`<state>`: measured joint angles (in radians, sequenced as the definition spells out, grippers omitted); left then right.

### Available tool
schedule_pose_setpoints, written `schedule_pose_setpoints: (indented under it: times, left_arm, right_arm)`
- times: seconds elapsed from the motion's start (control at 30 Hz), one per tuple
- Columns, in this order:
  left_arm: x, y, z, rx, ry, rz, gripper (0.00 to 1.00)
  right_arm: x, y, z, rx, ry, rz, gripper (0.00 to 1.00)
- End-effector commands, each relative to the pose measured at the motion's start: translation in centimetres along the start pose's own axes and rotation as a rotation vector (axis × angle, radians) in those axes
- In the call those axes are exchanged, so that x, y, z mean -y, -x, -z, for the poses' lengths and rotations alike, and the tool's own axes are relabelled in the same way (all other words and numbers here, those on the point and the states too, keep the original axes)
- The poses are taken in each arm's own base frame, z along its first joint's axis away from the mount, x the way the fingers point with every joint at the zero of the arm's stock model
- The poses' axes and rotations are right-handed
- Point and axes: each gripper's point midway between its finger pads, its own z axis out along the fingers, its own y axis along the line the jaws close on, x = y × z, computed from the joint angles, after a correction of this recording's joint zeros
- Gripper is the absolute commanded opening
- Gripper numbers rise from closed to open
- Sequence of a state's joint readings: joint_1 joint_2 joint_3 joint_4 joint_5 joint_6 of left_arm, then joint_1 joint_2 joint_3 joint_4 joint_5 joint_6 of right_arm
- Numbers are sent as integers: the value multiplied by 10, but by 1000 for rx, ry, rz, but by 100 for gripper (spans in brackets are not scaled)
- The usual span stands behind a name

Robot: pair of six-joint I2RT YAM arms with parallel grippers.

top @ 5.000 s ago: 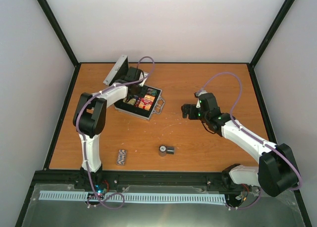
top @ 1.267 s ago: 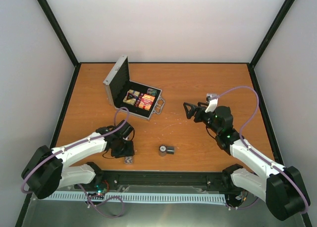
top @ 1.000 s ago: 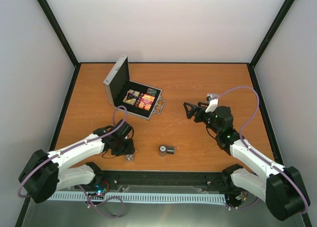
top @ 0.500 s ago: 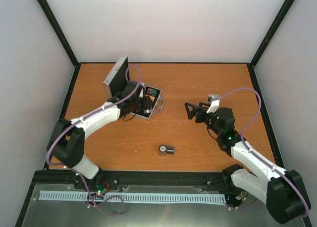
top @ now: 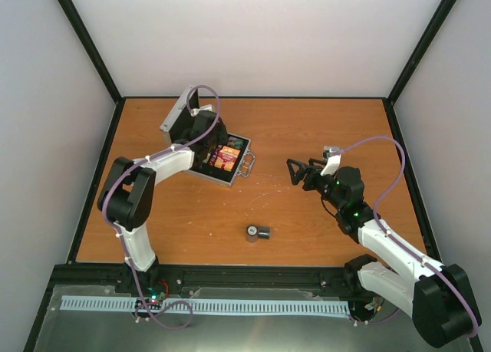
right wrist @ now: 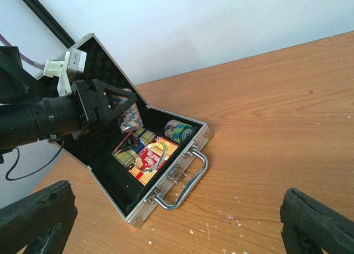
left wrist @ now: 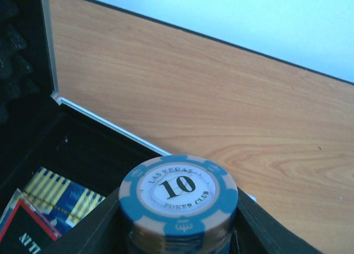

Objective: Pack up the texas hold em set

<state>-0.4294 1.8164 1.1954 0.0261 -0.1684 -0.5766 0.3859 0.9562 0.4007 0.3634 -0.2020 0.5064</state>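
Note:
My left gripper moves down and toward the case's far rim next, beside the mixed chip stack (right wrist: 180,130), since bare black lining (right wrist: 156,121) shows between the card boxes and that rim.
The silver case (top: 178,116) lies open at the back left, lid up, black lining showing. My left gripper (top: 205,143) hangs over its inside, shut on a stack of blue-and-tan striped chips (left wrist: 178,201) with a "10" on top. From the right wrist view the stack (right wrist: 125,115) sits tilted, a little above the card boxes. Inside the case (right wrist: 142,205) lie a red card box (right wrist: 150,159), a blue-and-yellow card box (right wrist: 142,138) and a mixed chip stack (right wrist: 180,130). My right gripper (top: 294,170) stands open to the right of the case, holding nothing.
A short stack of chips (top: 257,232) lies on its side on the bare wood near the front middle. The case's metal handle (right wrist: 187,183) points toward the right gripper. White specks dot the table beside it. Black frame posts edge the table.
The left arm has lifted the blue chip stack from the table's front left and swung it back over the open case. The right arm has hardly moved.

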Motion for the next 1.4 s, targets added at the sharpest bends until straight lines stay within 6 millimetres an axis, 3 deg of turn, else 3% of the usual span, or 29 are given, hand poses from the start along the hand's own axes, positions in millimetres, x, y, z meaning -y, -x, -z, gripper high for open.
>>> schedule_pose_setpoints:
  times: [0.0,0.23,0.63,1.37]
  left_arm:
    - [18,68,6,259,-32,75,19]
    - [17,71,-10,280,-8,65,19]
    - [10,55,-41,243,36,68,20]
    - [3,37,-68,173,85,50,23]
  right_arm:
    - [2,4,2,23,0,-4,100]
    - [3,4,0,20,-1,-5,100]
    - [2,3,-2,12,3,-3,100]
    - [2,1,-1,9,11,-4,100]
